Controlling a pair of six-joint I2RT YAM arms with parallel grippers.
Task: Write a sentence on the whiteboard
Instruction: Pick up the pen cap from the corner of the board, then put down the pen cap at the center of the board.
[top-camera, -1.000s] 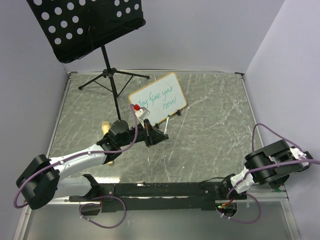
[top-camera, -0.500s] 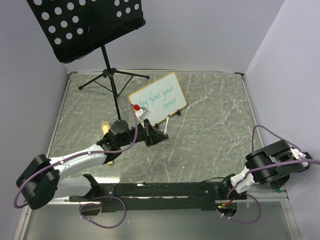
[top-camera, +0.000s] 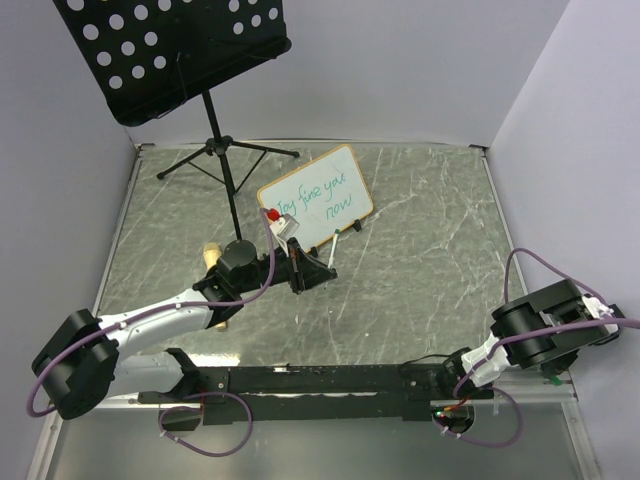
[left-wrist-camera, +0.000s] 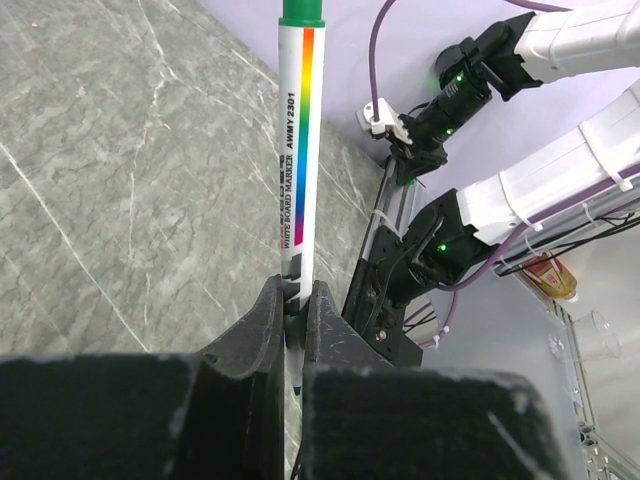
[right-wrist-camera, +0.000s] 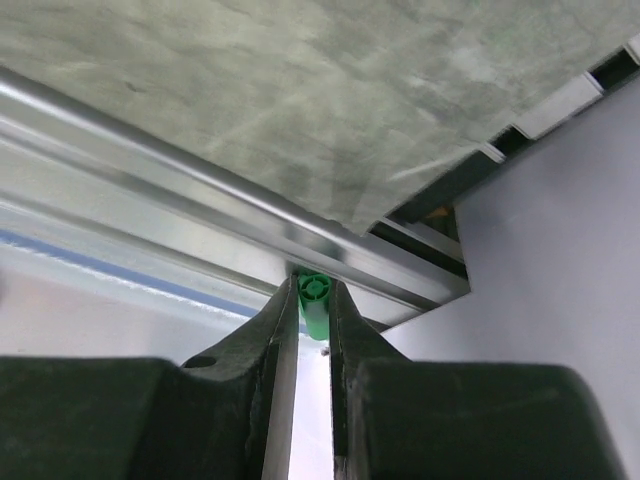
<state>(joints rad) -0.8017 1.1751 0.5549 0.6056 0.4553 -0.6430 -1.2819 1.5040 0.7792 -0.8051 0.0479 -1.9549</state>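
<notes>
My right gripper needs to swing outward and to the left in the top view to let go of the marker's cap, because the bare tabletop near the whiteboard is that way from it.
The whiteboard (top-camera: 316, 199) stands tilted at the middle back of the table, with green handwriting on it. Just in front of it, near its lower left corner, is my left gripper (top-camera: 303, 268). In the left wrist view the left gripper (left-wrist-camera: 297, 290) is shut on a white marker (left-wrist-camera: 299, 150) with a rainbow stripe. The marker's green end points towards the camera. My right gripper (top-camera: 556, 374) hangs at the table's near right corner. In the right wrist view the right gripper (right-wrist-camera: 313, 290) is shut on a small green cap (right-wrist-camera: 313, 306).
A black perforated music stand (top-camera: 180, 50) rises at the back left, its tripod legs (top-camera: 225, 152) spread on the table left of the whiteboard. A small tan wooden piece (top-camera: 211, 254) lies beside the left arm. The table's metal edge rail (right-wrist-camera: 200, 190) runs just beyond the right gripper.
The right gripper's jaws have closed onto the green cap. Both arms and the whiteboard stay where they were.
</notes>
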